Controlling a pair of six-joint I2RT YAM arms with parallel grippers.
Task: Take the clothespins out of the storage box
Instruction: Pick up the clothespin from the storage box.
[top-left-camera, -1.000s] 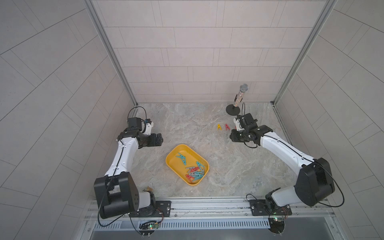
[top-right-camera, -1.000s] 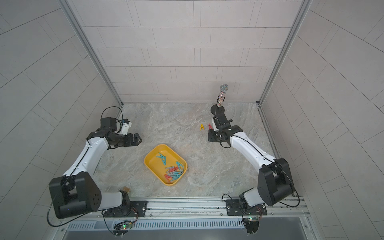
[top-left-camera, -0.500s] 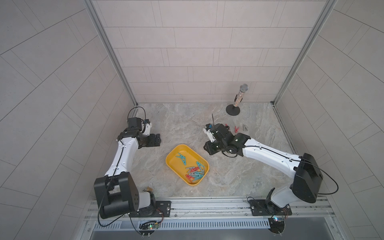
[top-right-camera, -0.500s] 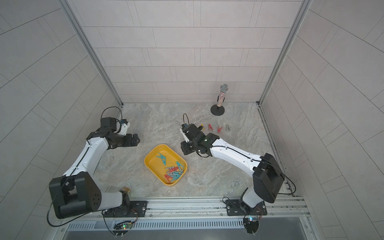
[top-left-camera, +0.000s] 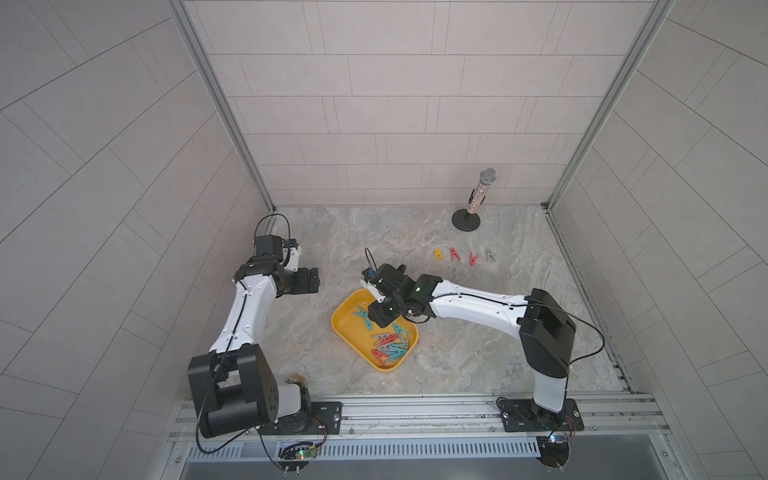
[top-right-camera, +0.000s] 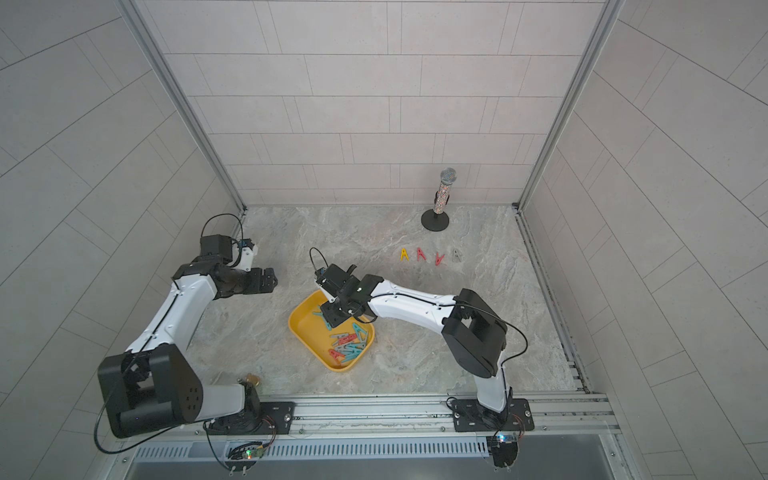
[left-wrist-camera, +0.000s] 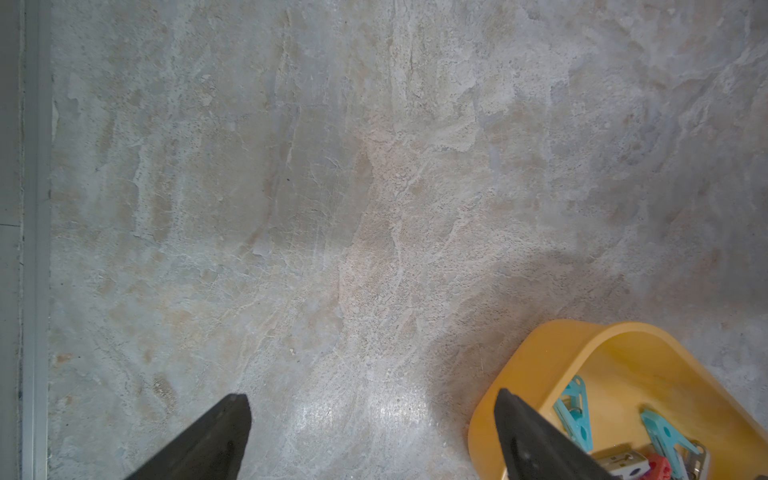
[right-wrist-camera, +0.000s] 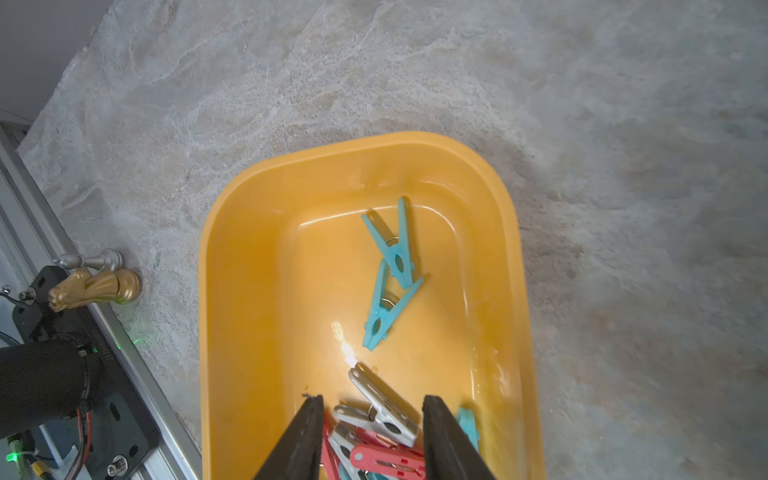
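The robot's right gripper needs to go down into the box next, onto the teal clothespin nearer the heap, and close, as that clothespin is below it and clear of the heap.
The yellow storage box lies mid-table with a heap of teal, red and grey clothespins in its near end. My right gripper hangs open over that heap. A grey clothespin lies in the box below its fingers, apart from both. Two teal clothespins lie alone further along the box. A yellow clothespin, two red ones and a grey one stand in a row on the table. My left gripper is open and empty, left of the box.
A glittery microphone on a black round stand stands at the back right, behind the row. A gold chess knight and a silver pawn lie by the front rail, near the left arm's base.
My right arm has swung from the row at the back right to above the box, and its jaws have widened. The left arm has stayed put.
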